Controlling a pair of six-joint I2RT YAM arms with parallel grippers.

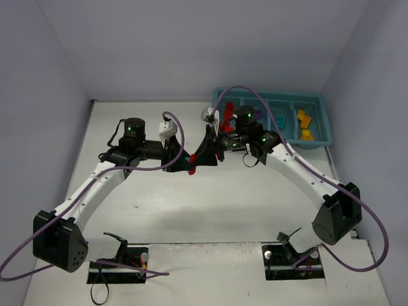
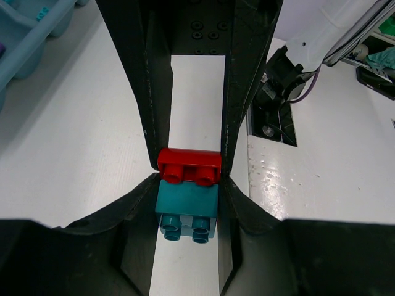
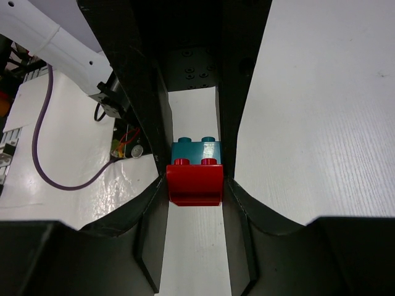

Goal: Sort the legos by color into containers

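My right gripper pulls off the cyan brick [image 2: 186,202] next and moves outward to the tray's matching red bricks, then releases. Those red bricks lie to its right in the top view.
My two grippers meet tip to tip over the middle of the table, on one small stack of two legos held off the surface. My left gripper [image 1: 195,160] [image 2: 187,213] is shut on the cyan brick [image 2: 186,202]. My right gripper [image 1: 211,153] [image 3: 195,185] is shut on the red brick [image 3: 195,184]. The two bricks touch; I cannot tell whether they are still locked together. The red brick also shows in the left wrist view [image 2: 189,165], and the cyan brick in the right wrist view [image 3: 196,148]. The teal tray [image 1: 320,101] stands at the back right, with red [image 1: 225,115], purple [image 1: 257,113], cyan [image 1: 279,121] and yellow [image 1: 305,124] legos in separate compartments.
Purple cables loop over both arms [image 1: 182,143]. Two mounting cut-outs with wiring lie at the near edge [image 1: 118,262] [image 1: 294,260]. The tray corner shows at the top left of the left wrist view [image 2: 24,37]. Grey walls close the table on three sides.
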